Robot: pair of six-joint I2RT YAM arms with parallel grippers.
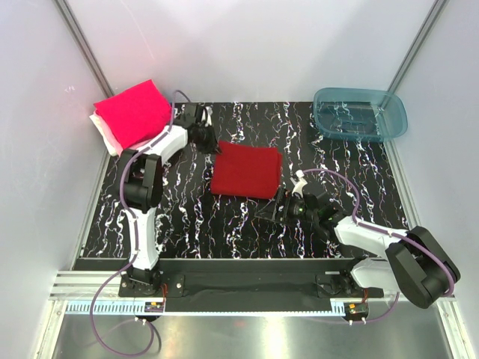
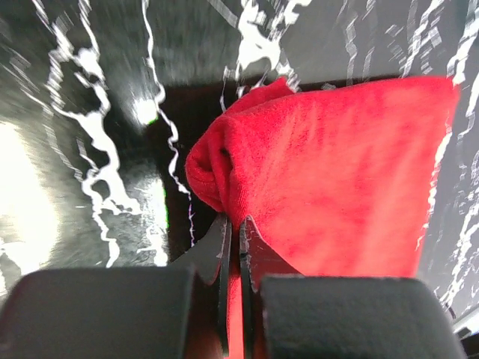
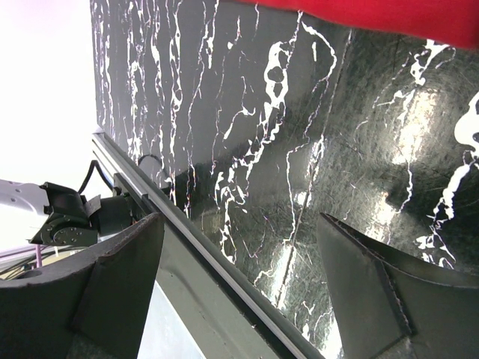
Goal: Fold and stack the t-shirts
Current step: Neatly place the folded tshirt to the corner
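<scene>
My left gripper is holding the folded red shirt, and the magenta-pink shirt [image 1: 133, 111] is on the gripper's left in the top view. It needs to lift the red shirt across to that shirt, lower it there and release it.
The dark red t-shirt [image 1: 245, 170] lies folded into a rectangle in the middle of the black marbled table. My left gripper [image 1: 207, 140] is at its far left corner. In the left wrist view the jaws [image 2: 234, 224] are shut on a bunched edge of the red cloth [image 2: 329, 172]. My right gripper [image 1: 278, 209] is open and empty, just in front of the shirt's near right corner. Its wrist view [image 3: 239, 224] shows only bare table between the fingers, with the red shirt's edge [image 3: 374, 11] at the top. A bright magenta-pink folded shirt [image 1: 133, 111] tops a stack at the far left.
Pale pink and white folded cloth [image 1: 105, 136] shows under the magenta shirt. A teal see-through plastic tub [image 1: 359, 114] stands at the far right corner. The metal rail [image 3: 224, 277] of the table's near edge is close to the right gripper. White walls enclose the table.
</scene>
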